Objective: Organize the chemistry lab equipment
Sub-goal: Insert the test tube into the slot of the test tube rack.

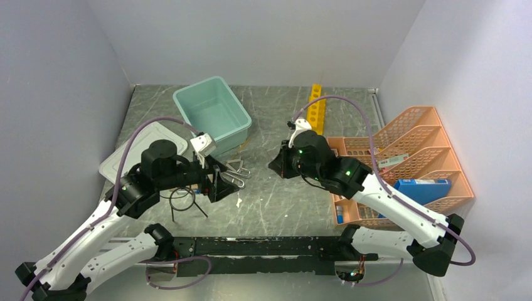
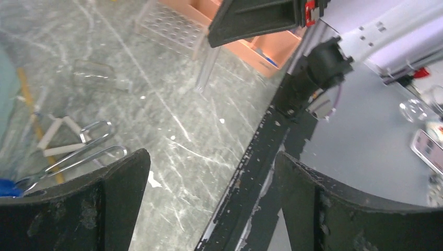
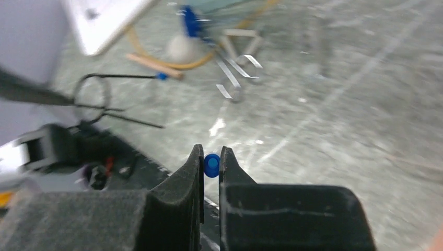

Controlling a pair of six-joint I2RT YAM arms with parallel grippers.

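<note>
I need to move my right gripper to the right in the top view next, then down over the clear rack, because the rack's open holes can take the tube [image 3: 211, 165].
My right gripper [image 3: 210, 152] is shut on a small blue-capped tube [image 3: 211, 165]; only its cap shows between the fingertips. In the top view that gripper [image 1: 278, 167] hovers over the middle of the table. The left gripper [image 2: 211, 157] stands wide open with nothing between its fingers, high above the table next to the silver wire clips [image 2: 83, 151]. From above, this gripper [image 1: 216, 180] is just left of the clips [image 1: 236, 172] and beside the black wire ring stand [image 1: 185, 200]. The yellow test-tube rack [image 1: 317, 106] lies at the back. A wooden stick [image 3: 154, 66] and a tan hose [image 3: 175, 61] lie beyond the ring stand [image 3: 94, 94].
A pale teal tub [image 1: 213, 111] stands at the back left, with its grey-white lid [image 1: 132, 157] on the table by the left wall. An orange mesh organiser [image 1: 411, 157] with a blue box [image 1: 421, 188] fills the right side. A black rail [image 1: 263, 246] runs along the near edge.
</note>
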